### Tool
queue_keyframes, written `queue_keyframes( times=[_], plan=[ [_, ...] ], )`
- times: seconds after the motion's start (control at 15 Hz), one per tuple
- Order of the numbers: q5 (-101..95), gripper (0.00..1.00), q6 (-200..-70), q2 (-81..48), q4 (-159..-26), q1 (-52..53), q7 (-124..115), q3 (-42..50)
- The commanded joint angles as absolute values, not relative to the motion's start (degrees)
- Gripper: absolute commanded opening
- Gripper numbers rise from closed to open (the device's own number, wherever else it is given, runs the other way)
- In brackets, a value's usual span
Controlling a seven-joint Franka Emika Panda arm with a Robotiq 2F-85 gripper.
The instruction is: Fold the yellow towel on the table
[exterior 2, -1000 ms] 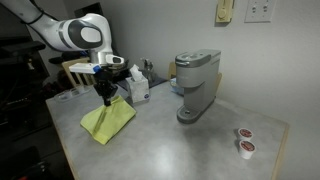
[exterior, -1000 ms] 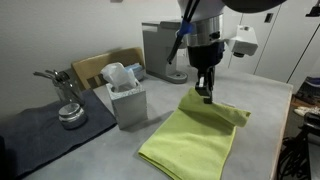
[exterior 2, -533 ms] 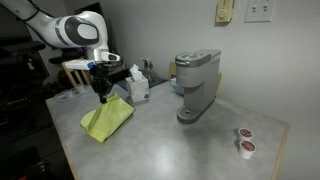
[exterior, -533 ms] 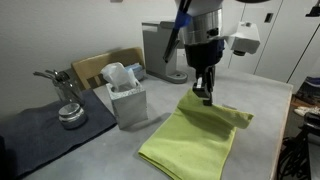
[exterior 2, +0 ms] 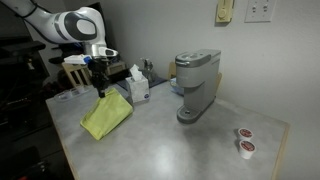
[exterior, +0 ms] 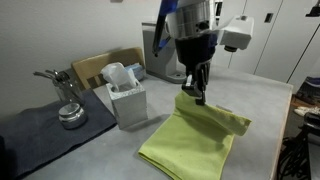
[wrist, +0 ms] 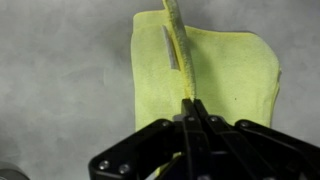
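I will move my gripper over the towel's flat part and down, then release the towel's raised edge, since it still stands clear of the flat part below.
The yellow towel (exterior: pixel 195 135) lies on the light grey table (exterior: pixel 110 155), partly folded over itself; it also shows in an exterior view (exterior 2: pixel 107 115) and in the wrist view (wrist: pixel 225 75). My gripper (exterior: pixel 199 97) is shut on the towel's far edge and holds it lifted a little above the table. In the wrist view the gripper (wrist: pixel 190 103) pinches a raised ridge of cloth that runs away from the fingers, with the rest of the towel flat below. In an exterior view the gripper (exterior 2: pixel 100 92) stands over the towel's far corner.
A grey tissue box (exterior: pixel 127 100) stands next to the towel. A dark grey mat (exterior: pixel 45 125) holds a metal object (exterior: pixel 70 112). A coffee machine (exterior 2: pixel 195 85) stands behind. Two small pods (exterior 2: pixel 243 140) lie at the table's far end.
My gripper has moved sideways toward the tissue box with the towel's edge held in it, drawing that edge across the cloth. The rest of the towel stays flat.
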State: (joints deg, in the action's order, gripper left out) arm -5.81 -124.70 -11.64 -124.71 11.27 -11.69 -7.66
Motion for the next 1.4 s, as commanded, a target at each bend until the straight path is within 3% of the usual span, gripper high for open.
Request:
queue_keyframes(
  times=[0.0,1.27,1.33],
  plan=[
    [-4.35,0.01,-121.74,-13.98,-120.55,12.04,-13.26,-8.42],
    [-5.17,0.01,-115.03,-24.14,-108.81,18.23,-13.74,-10.45],
    [-5.41,0.28,-114.17,-25.18,-108.7,18.25,-13.5,-10.26]
  ],
)
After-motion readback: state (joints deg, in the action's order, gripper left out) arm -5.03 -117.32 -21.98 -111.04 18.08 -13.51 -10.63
